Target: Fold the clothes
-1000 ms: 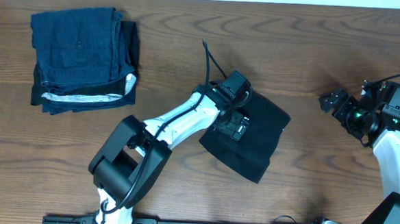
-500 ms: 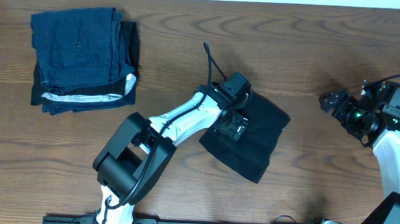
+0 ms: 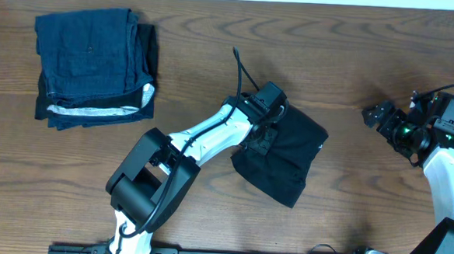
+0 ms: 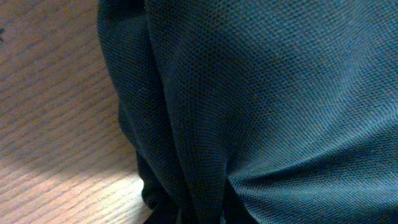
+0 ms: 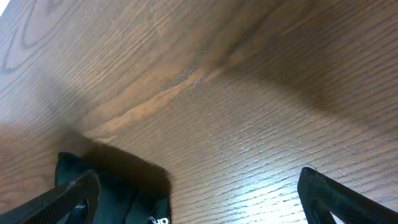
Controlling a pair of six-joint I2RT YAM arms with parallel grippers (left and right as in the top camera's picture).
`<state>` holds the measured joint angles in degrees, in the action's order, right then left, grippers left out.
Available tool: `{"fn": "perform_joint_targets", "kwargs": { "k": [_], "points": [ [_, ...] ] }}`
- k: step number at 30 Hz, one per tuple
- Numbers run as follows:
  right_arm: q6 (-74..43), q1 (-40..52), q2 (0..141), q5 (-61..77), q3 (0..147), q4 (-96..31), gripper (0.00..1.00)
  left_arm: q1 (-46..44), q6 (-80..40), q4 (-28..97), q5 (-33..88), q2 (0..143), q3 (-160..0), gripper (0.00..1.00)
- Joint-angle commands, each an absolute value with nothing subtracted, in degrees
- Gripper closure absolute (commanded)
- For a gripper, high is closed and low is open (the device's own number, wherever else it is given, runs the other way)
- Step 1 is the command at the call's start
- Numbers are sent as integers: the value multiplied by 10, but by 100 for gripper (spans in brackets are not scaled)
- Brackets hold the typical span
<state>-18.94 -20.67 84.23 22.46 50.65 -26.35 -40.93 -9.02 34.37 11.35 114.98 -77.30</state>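
Note:
My left gripper lifts next, moves left in the overhead view, and lowers onto the garment stack [image 3: 84, 53] to release the fabric, as the T-shirt [image 3: 291, 158] lies folded.
The clothes, a black T-shirt [image 3: 291, 158], lie folded into a small tilted rectangle at the table's middle. My left gripper [image 3: 259, 140] is shut on the shirt's left edge, where the fabric bunches into ridges. In the left wrist view the dark weave of the T-shirt [image 4: 273, 93] fills the middle and right of the frame and gathers toward my left gripper [image 4: 200, 216] at the bottom edge, with bare wood at the left. My right gripper [image 3: 377, 116] hangs open off to the right, apart from the shirt. The right wrist view shows that gripper [image 5: 196, 202] over bare wood, with a corner of the T-shirt [image 5: 134, 190] behind its left fingertip [image 5: 71, 193].
A stack of folded dark blue garments [image 3: 90, 61] with a white-striped edge lies at the far left of the wooden table [image 3: 216, 41]. A black cable [image 3: 238, 69] rises from the left arm's wrist.
My left gripper has closed on the shirt's left edge, and the cloth there has pulled in and wrinkled. The right arm has stayed still.

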Motion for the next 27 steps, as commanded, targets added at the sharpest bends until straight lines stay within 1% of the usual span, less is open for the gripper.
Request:
{"fn": "perform_joint_targets", "kwargs": {
  "k": [1, 5, 10, 14, 20, 27],
  "points": [
    [-188, -210, 837, 224, 509, -264, 1, -401, -89, 356, 48, 1137, -784, 94],
    [-188, -210, 837, 224, 509, -264, 1, -399, -89, 358, -11, 1078, -786, 94],
    [-188, -210, 837, 224, 509, -264, 1, -399, -88, 360, -18, 1000, -786, 94],
    [-188, -210, 837, 224, 509, -264, 1, -399, -86, 367, -59, 952, -786, 93],
    [-188, -210, 837, 224, 509, -264, 1, -381, -14, 374, -102, 898, -786, 94],
    [-188, -210, 837, 224, 509, -264, 1, -308, 56, 373, -147, 860, -787, 94]
  ]
}}
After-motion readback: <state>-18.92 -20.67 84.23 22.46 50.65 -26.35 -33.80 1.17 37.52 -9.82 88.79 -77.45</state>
